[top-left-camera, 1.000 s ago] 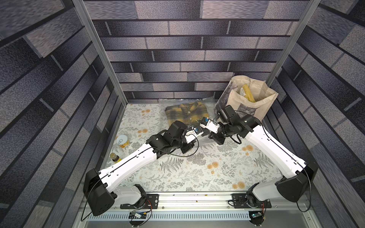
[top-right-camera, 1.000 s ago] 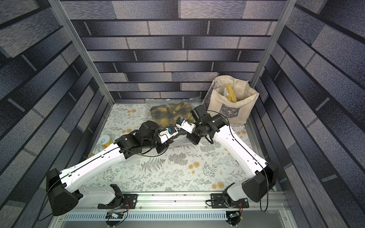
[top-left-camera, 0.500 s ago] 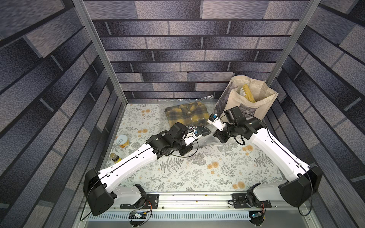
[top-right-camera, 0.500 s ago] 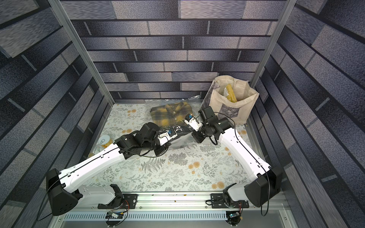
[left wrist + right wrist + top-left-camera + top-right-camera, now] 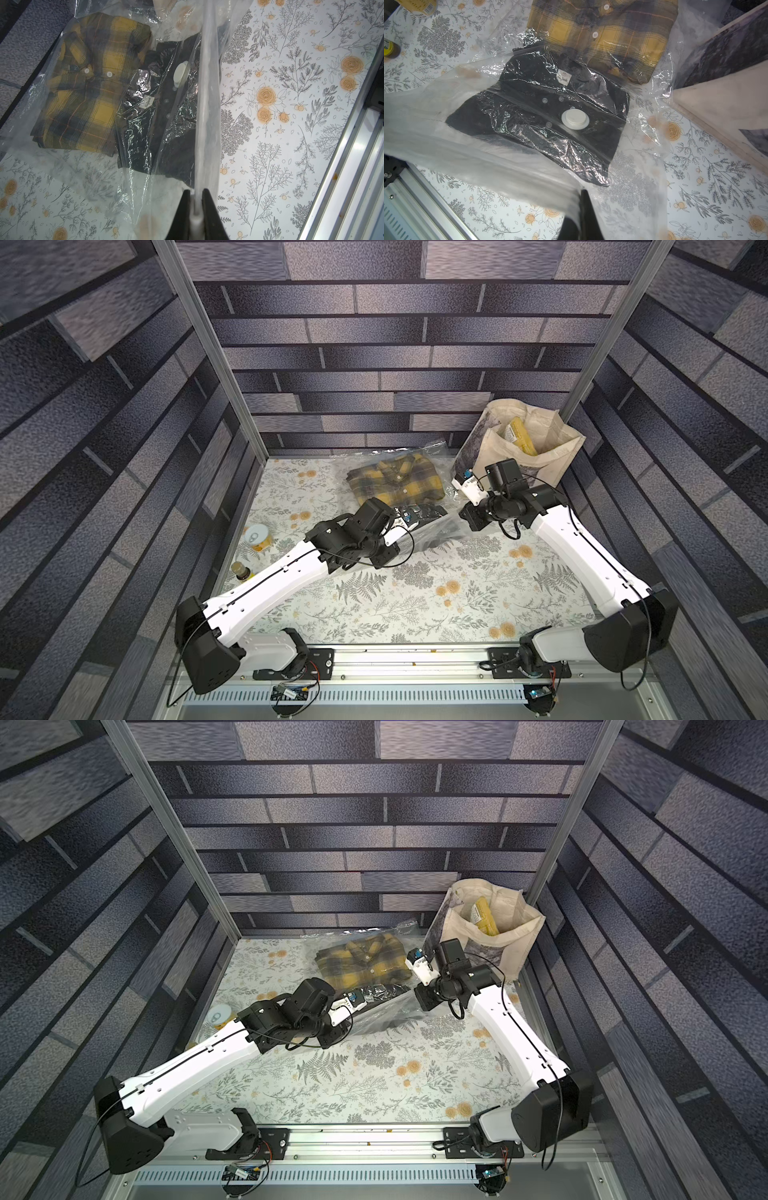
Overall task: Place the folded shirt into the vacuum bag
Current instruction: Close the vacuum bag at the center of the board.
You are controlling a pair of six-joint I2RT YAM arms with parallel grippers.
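Observation:
My left gripper should next pull the piece of plastic at the bag's opening back toward the fern print (image 5: 360, 585), away from my right gripper, and let it go, because both folded shirts are already inside.
The vacuum bag (image 5: 436, 450) lies crinkled at the back of the table, its white valve cap (image 5: 575, 119) facing up. Through the plastic I see a yellow plaid folded shirt (image 5: 395, 481) and, nearer me, a black folded shirt (image 5: 542, 128) under the valve. My left gripper (image 5: 195, 195) is shut on the bag's mouth strip (image 5: 207, 104), which runs taut away from it. My right gripper (image 5: 578, 207) is shut on the same edge further right, near the tote. In both top views the left gripper (image 5: 365, 1002) and the right gripper (image 5: 411, 963) stand apart.
A beige canvas tote bag (image 5: 540, 456) with a yellow packet (image 5: 519, 439) stands at the back right, close to my right wrist. A can (image 5: 259, 537) and a small bottle (image 5: 241, 570) sit by the left wall. A metal rail (image 5: 415, 659) runs along the front.
The right gripper has moved right and back toward the tote, away from the left gripper, drawing the bag's edge out between them. The left gripper shifted only slightly.

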